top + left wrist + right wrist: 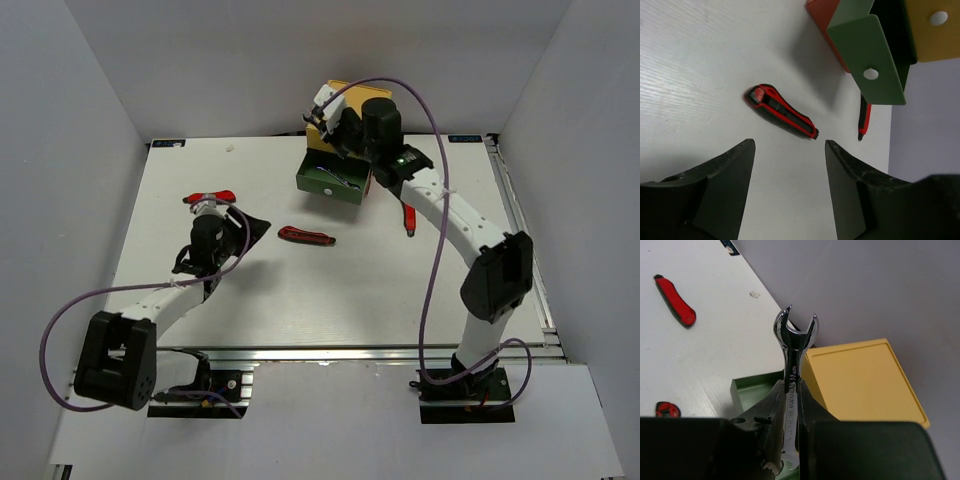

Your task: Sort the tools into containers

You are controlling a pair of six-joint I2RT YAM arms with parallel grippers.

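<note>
The right gripper brings the wrench down into the open green drawer below and releases it next, as another silver tool already lies there.
My right gripper is shut on a silver open-end wrench, held upright over the pulled-out green drawer beside the yellow top drawer. In the top view this gripper hangs above the green drawer, where a silver tool lies. My left gripper is open and empty above bare table, facing a red-and-black knife-like tool. That tool also shows in the top view, right of the left gripper. A second knife-like tool lies beside the drawers.
A red-handled tool lies at the back left, partly hidden by my left wrist; it shows in the right wrist view. The orange-red bottom drawer sits under the green front. Grey walls close in the table.
</note>
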